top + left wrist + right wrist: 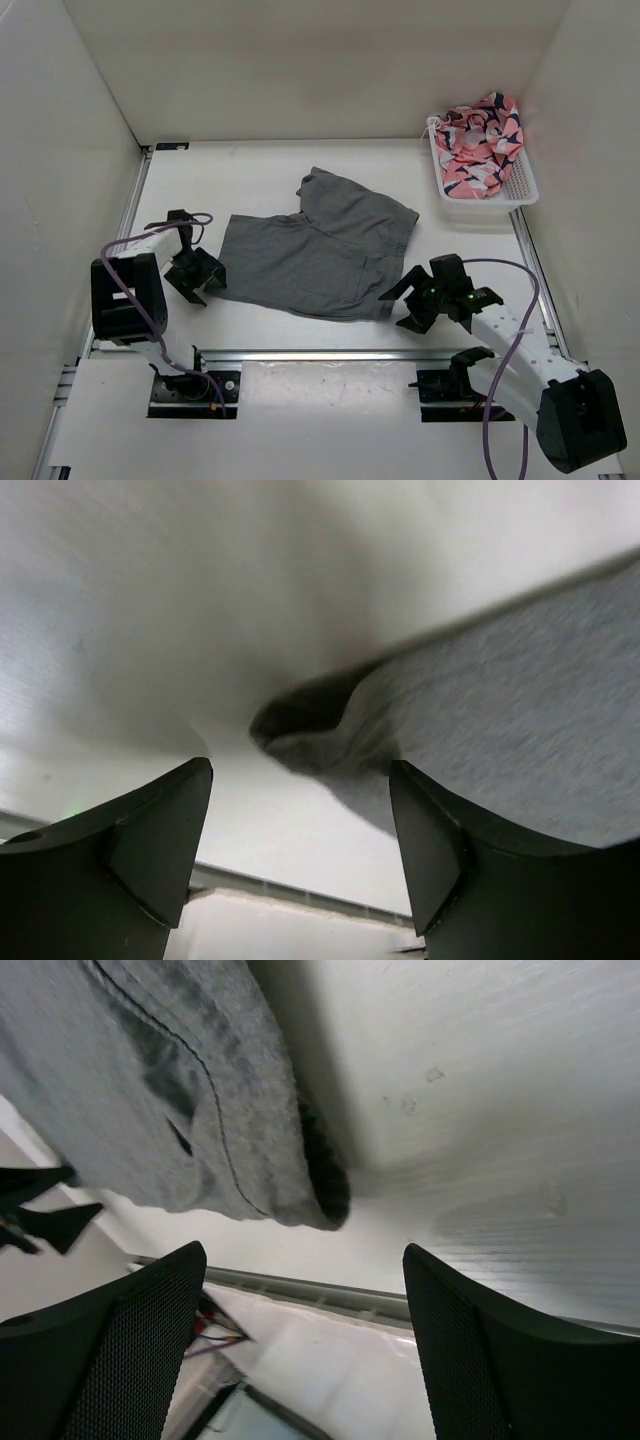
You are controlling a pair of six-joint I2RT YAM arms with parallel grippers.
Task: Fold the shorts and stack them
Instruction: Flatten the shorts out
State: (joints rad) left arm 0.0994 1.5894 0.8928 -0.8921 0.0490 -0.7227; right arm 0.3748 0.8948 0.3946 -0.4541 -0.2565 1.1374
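Observation:
My right gripper's fingers are above and just to the right of the shorts' near right corner (384, 312) (315, 1204) in the top view, so next my right gripper should go down and slightly to the left onto it.
The grey shorts (318, 248) lie spread on the white table, one leg toward the back. My left gripper (200, 276) is open and empty just off the shorts' left edge; in the left wrist view a grey corner (330, 730) lies between and beyond the fingers (160, 830). My right gripper (418, 298) is open and empty at the shorts' near right corner. In the right wrist view that hem corner (300, 1175) lies just beyond the fingers (470, 1340).
A white basket (524, 190) at the back right holds pink patterned shorts (480, 143). White walls enclose the table on three sides. A metal rail (320, 353) runs along the near edge.

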